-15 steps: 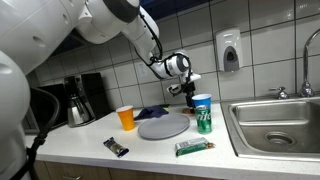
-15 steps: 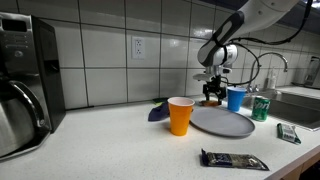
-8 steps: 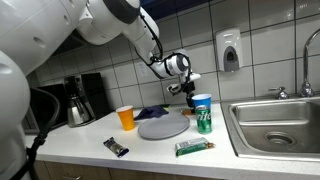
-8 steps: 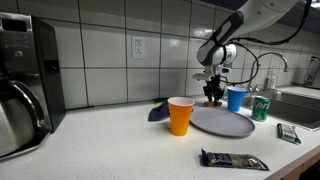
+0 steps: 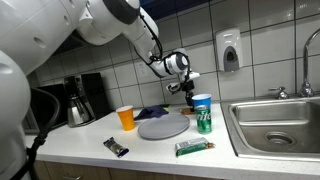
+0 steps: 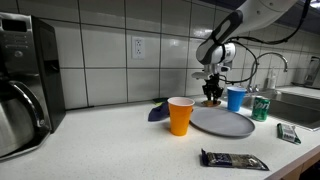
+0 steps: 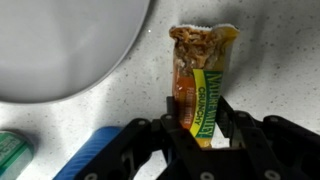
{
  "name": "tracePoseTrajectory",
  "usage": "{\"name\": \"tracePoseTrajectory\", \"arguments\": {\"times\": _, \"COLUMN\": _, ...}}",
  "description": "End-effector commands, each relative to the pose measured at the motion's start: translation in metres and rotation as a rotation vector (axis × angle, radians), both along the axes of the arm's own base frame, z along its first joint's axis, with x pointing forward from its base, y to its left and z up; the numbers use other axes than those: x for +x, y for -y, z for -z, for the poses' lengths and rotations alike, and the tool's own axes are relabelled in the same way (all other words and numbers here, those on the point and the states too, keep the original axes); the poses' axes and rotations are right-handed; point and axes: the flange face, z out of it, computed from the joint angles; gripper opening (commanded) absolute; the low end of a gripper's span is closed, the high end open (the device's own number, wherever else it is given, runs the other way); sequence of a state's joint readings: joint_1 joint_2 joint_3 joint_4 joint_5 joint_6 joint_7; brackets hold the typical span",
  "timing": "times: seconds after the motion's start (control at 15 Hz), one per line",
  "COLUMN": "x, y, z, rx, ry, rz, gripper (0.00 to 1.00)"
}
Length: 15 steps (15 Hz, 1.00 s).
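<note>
I should next carry the bar with my gripper to its left in the wrist view, where the empty plate lies, and release the bar over its side by the cloth (image 5: pixel 164 118) (image 7: pixel 112 18).
In the wrist view a yellow and green granola bar (image 7: pixel 203 80) is held just above the speckled counter, one end pointing away. My gripper (image 7: pixel 203 125) is shut on its near end, a finger pressed to each side. In both exterior views the gripper (image 5: pixel 188 97) (image 6: pixel 212 97) is low over the counter behind the grey plate (image 5: pixel 163 126) (image 6: pixel 222 122), next to the blue cup (image 5: pixel 202 103) (image 6: pixel 236 98). The plate's rim (image 7: pixel 60 40) lies just left of the bar.
A green can (image 5: pixel 204 121) (image 6: pixel 261 107) stands by the blue cup. An orange cup (image 5: pixel 126 118), a blue cloth (image 5: pixel 152 112), a dark wrapped bar (image 5: pixel 117 147) and a green wrapped bar (image 5: pixel 193 147) lie on the counter. Sink (image 5: pixel 280 125) at one end, coffee maker (image 5: pixel 80 100) at the other.
The jaws have come together on the granola bar. The arm has risen a little.
</note>
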State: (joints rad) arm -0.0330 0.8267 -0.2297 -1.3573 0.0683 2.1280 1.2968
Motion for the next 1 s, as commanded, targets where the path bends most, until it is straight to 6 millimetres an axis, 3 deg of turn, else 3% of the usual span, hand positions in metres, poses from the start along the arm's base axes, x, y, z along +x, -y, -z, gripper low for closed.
{"name": "tracePoseTrajectory", "arguments": {"times": 0.0, "x": 0.007, "y": -0.013, "z": -0.018, "rx": -0.003, "ry": -0.002, "rz": 0.002, "gripper": 0.16}}
{"name": "tracePoseTrajectory", "arguments": {"times": 0.6, "x": 0.003, "y": -0.068, "z": -0.049, "rx": -0.022, "ry": 0.023, "rz": -0.093, "gripper": 0.16}}
{"name": "tracePoseTrajectory", "arguments": {"times": 0.93, "x": -0.008, "y": -0.098, "z": -0.049, "rx": -0.04, "ry": 0.007, "rz": -0.147, "gripper": 0.16}}
